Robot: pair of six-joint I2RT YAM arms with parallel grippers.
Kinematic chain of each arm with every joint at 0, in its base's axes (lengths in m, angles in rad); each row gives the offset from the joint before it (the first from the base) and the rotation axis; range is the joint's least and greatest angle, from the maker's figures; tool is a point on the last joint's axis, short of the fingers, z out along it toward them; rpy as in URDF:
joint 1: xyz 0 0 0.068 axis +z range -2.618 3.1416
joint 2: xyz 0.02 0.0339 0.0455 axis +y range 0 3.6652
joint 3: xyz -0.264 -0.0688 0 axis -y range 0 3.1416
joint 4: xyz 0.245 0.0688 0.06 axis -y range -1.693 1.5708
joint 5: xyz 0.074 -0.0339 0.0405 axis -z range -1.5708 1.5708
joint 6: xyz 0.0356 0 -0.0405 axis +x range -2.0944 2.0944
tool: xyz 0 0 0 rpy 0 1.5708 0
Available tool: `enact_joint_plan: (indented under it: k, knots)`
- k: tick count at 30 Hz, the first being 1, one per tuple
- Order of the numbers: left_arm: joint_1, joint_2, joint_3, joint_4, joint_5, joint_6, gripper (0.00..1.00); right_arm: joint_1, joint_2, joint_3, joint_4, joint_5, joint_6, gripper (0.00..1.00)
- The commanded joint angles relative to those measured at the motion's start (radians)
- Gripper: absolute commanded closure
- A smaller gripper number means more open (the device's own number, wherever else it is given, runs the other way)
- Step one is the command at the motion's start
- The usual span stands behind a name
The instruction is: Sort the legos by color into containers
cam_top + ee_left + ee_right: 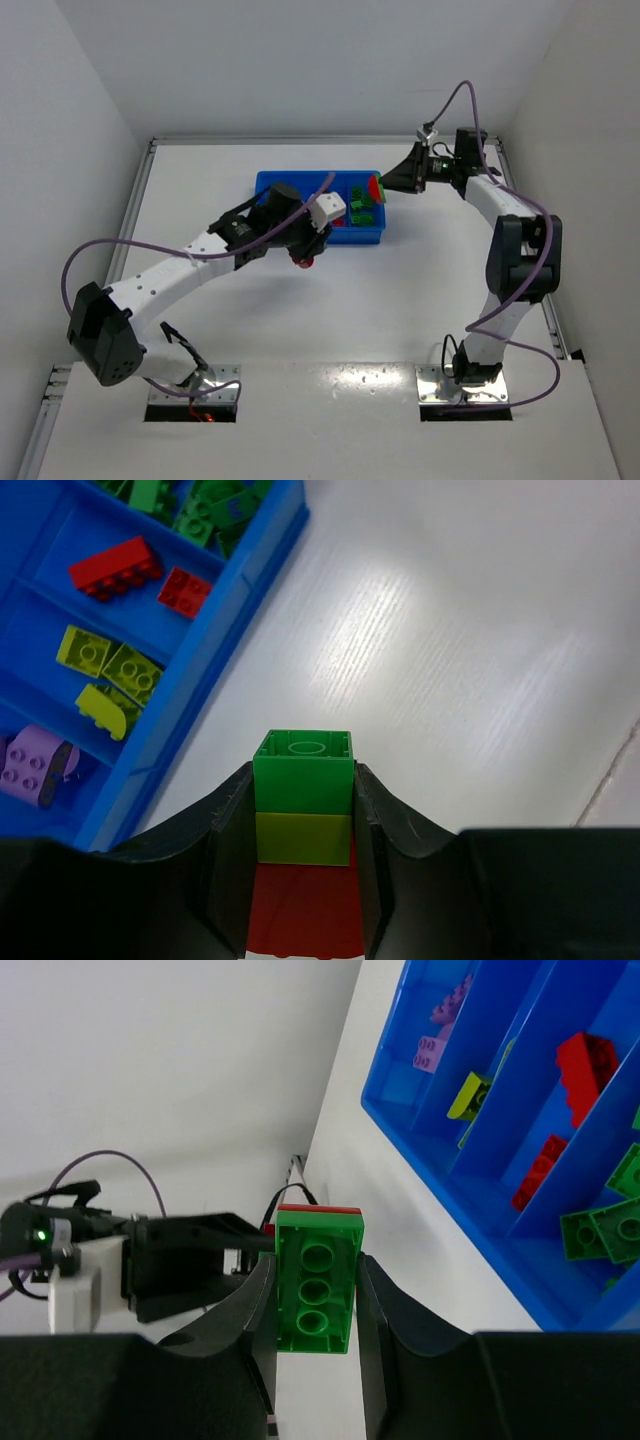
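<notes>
The left gripper moves back and down from the tray's near edge onto the bare tabletop next. It releases the mixed stack (303, 263) there, because its joined colors suit different compartments.
My left gripper (303, 780) is shut on a mixed stack (303, 805): green on top, yellow-green in the middle, red below. In the top view it (306, 254) holds the stack (303, 263) just off the near edge of the blue tray (268, 184). My right gripper (317, 1270) is shut on a green brick with a red one joined behind it (317, 1290), held at the tray's right end (376, 189). The tray's compartments hold green (205, 515), red (115, 568), yellow-green (120, 670) and purple (30, 765) bricks.
The tray's long wall (235, 600) lies to the left of my left fingers, with white table to the right. In the right wrist view the tray rim (440, 1185) is at the right, and the left arm's wrist (170, 1260) is behind the held brick. White walls surround the table.
</notes>
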Motion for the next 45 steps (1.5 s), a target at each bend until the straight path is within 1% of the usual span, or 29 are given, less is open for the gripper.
enact_joint_plan:
  k: [1,2,3,4,9,13,16,17,18,20,21,24,25,26,28,29,31,32,34,35,36,37,38,40,41,42,43,44,45]
  knots:
    - [0.079,0.009,0.075,-0.016,0.087,-0.089,1.0,0.013,-0.02,0.019,0.021,-0.012,-0.017,1.0]
    - [0.079,0.023,0.075,-0.031,0.151,-0.089,1.0,0.013,-0.029,-0.004,0.021,-0.012,-0.017,1.0]
    - [0.079,0.023,0.075,-0.045,0.151,-0.089,1.0,0.013,-0.04,-0.016,0.021,-0.012,-0.017,1.0]
    - [0.068,0.023,0.036,-0.045,0.151,-0.089,1.0,0.013,-0.064,-0.027,0.021,-0.012,-0.017,1.0]
    - [0.038,0.127,-0.034,-0.079,0.041,-0.057,1.0,0.013,-0.156,-0.097,0.01,-0.012,-0.039,1.0]
    - [0.038,0.192,-0.101,-0.042,0.003,-0.038,1.0,-0.016,-0.228,-0.119,-0.069,-0.003,-0.089,1.0]
    - [0.028,0.258,-0.11,-0.019,-0.054,-0.018,0.99,-0.026,-0.283,-0.139,-0.126,0.017,-0.144,1.0]
    - [0.028,0.278,-0.1,-0.008,-0.065,-0.018,0.96,-0.036,-0.296,-0.153,-0.135,0.017,-0.155,1.0]
    - [0.028,0.297,-0.1,-0.008,-0.074,-0.018,0.88,-0.036,-0.307,-0.162,-0.135,0.017,-0.164,1.0]
    - [0.028,0.354,-0.071,-0.008,-0.086,-0.029,0.84,-0.06,-0.325,-0.179,-0.148,0.017,-0.164,1.0]
    - [0.028,0.365,-0.061,-0.008,-0.086,-0.029,0.83,-0.06,-0.339,-0.192,-0.16,0.017,-0.164,1.0]
    - [0.038,0.374,-0.035,-0.008,-0.045,-0.038,0.74,-0.086,-0.348,-0.193,-0.2,0.017,-0.204,1.0]
    - [0.038,0.374,-0.023,-0.008,-0.01,-0.038,0.63,-0.086,-0.348,-0.193,-0.2,0.017,-0.216,1.0]
    - [0.038,0.364,-0.023,-0.008,0.024,-0.038,0.54,-0.097,-0.348,-0.202,-0.2,0.017,-0.217,1.0]
    - [0.064,0.344,0.004,-0.033,0.103,-0.017,0.3,-0.097,-0.348,-0.211,-0.2,0.017,-0.217,1.0]
    - [0.076,0.332,0.005,-0.042,0.215,-0.008,0.25,-0.106,-0.348,-0.211,-0.2,0.017,-0.217,1.0]
    - [0.114,0.304,0.047,-0.071,0.303,-0.008,0.23,-0.106,-0.348,-0.211,-0.2,0.006,-0.217,1.0]
    - [0.131,0.275,0.072,-0.088,0.394,-0.008,0.23,-0.106,-0.348,-0.211,-0.2,0.006,-0.217,1.0]
    - [0.168,0.253,0.13,-0.126,0.484,-0.023,0.23,-0.106,-0.348,-0.211,-0.188,-0.004,-0.217,1.0]
    - [0.2,0.243,0.202,-0.17,0.572,-0.041,0.23,-0.106,-0.339,-0.211,-0.175,-0.004,-0.203,1.0]
    - [0.217,0.242,0.239,-0.194,0.614,-0.041,0.23,-0.096,-0.339,-0.211,-0.157,-0.021,-0.203,1.0]
    - [0.25,0.242,0.309,-0.226,0.657,-0.072,0.23,-0.08,-0.339,-0.202,-0.157,-0.032,-0.203,1.0]
    - [0.266,0.258,0.337,-0.237,0.756,-0.084,0.23,-0.068,-0.339,-0.202,-0.145,-0.032,-0.194,1.0]
    - [0.297,0.308,0.397,-0.246,0.867,-0.116,0.23,-0.025,-0.35,-0.202,-0.122,-0.064,-0.194,1.0]
    - [0.321,0.328,0.397,-0.229,0.927,-0.161,0.23,-0.01,-0.35,-0.202,-0.109,-0.073,-0.194,1.0]
    - [0.33,0.344,0.397,-0.184,1.019,-0.21,0.23,0.006,-0.35,-0.202,-0.109,-0.092,-0.194,1.0]
    - [0.331,0.344,0.384,-0.136,1.062,-0.253,0.23,0.033,-0.35,-0.202,-0.096,-0.104,-0.194,1.0]
    - [0.344,0.357,0.356,-0.019,1.098,-0.361,0.23,0.044,-0.35,-0.202,-0.085,-0.113,-0.194,1.0]
    - [0.344,0.37,0.356,0.007,1.15,-0.392,0.23,0.055,-0.35,-0.202,-0.085,-0.113,-0.194,1.0]
